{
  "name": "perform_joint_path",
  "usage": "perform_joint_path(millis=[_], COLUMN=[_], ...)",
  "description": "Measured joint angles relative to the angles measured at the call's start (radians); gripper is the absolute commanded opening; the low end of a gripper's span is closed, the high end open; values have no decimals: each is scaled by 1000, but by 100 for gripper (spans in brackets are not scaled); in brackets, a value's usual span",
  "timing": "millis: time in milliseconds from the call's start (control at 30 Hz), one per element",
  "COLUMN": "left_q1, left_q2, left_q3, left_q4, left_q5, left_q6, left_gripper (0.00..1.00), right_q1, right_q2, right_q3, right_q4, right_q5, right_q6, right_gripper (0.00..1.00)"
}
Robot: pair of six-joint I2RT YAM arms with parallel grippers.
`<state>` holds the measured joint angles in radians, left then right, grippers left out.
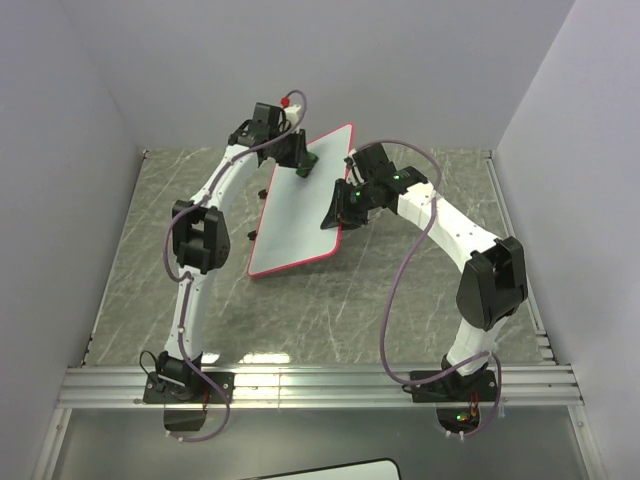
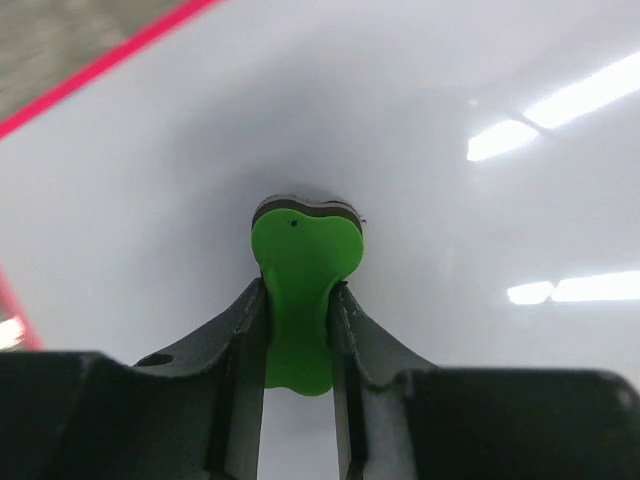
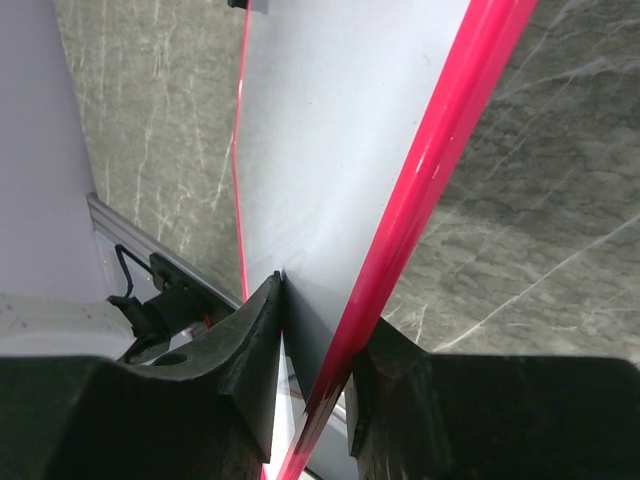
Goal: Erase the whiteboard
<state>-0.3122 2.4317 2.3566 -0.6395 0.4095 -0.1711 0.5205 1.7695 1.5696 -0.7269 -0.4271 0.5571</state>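
The board looks clean, so my left gripper goes left in the top view and down next, to release the eraser [image 2: 298,262] on the bare tabletop.
The whiteboard [image 1: 300,205] is a white board with a red-pink frame, lying at the table's middle with its right edge raised. Its surface looks clean in every view. My left gripper [image 1: 300,165] is shut on a small green eraser [image 2: 298,262] and presses its dark pad against the board [image 2: 150,190] near the far end. My right gripper [image 1: 338,212] is shut on the board's right edge; the red frame [image 3: 440,150] runs between its fingers [image 3: 255,330].
Small black clips [image 1: 251,237] stick out of the board's left edge. The grey marbled tabletop [image 1: 400,300] lies around it, with an aluminium rail [image 1: 320,385] along the near edge and white walls close on the other sides.
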Motion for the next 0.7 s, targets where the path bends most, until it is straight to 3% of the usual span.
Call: perform_joint_path(millis=[200,400,533,700], left_q1=[-72,-67,-14,184], left_q2=[-79,-92,-143,-251], left_q3=[-22,-29,-148,-420], left_q4=[9,0,53,99], left_q5=[166,122,58,-29], left_q6=[13,-35,-142,-288], left_gripper=[0,0,0,0], right_q1=[0,0,0,27], right_q2=[0,0,-2,17], right_q3=[-6,-9,-18,-26], right_q4=[-5,0,15,31], right_q5=[3,8,7,7], right_q6=[2,-2,-25,-82], right_gripper=[0,0,0,0])
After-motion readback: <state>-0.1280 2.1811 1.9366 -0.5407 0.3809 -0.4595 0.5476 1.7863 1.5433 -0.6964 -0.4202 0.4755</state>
